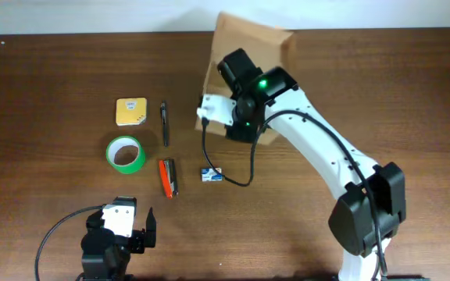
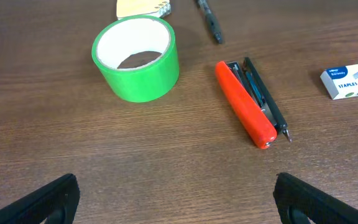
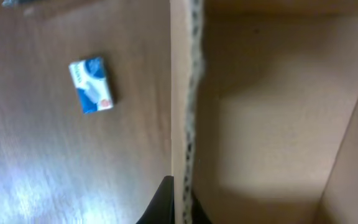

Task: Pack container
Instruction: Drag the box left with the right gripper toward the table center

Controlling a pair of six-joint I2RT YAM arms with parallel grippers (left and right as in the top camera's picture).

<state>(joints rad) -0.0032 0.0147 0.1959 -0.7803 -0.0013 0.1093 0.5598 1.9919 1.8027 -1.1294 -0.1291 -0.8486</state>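
My right gripper will next move the container [image 1: 250,37] back and down onto the bare tabletop just beyond the staples box and let go of the container's side, because that spot is free.
The tan cardboard container [image 1: 250,37] is held up off the back of the table by my right gripper, mostly covered by my right arm in the overhead view. My right gripper [image 3: 183,190] is shut on the container's left wall [image 3: 180,93], one finger outside and one inside. The container's inside [image 3: 272,124] looks bare where it shows. My left gripper [image 2: 179,202] is open near the front edge with only table between its fingertips [image 2: 58,196]. It sits a little in front of the red stapler [image 2: 247,106] and the green tape roll [image 2: 137,59].
On the table left of the container lie a yellow sticky-note pad [image 1: 130,111], a pen [image 1: 164,122], the tape roll [image 1: 125,154] and the stapler [image 1: 167,177], and in front of it a small blue-white staples box [image 1: 212,175]. A black cable hangs from my right wrist near the staples box.
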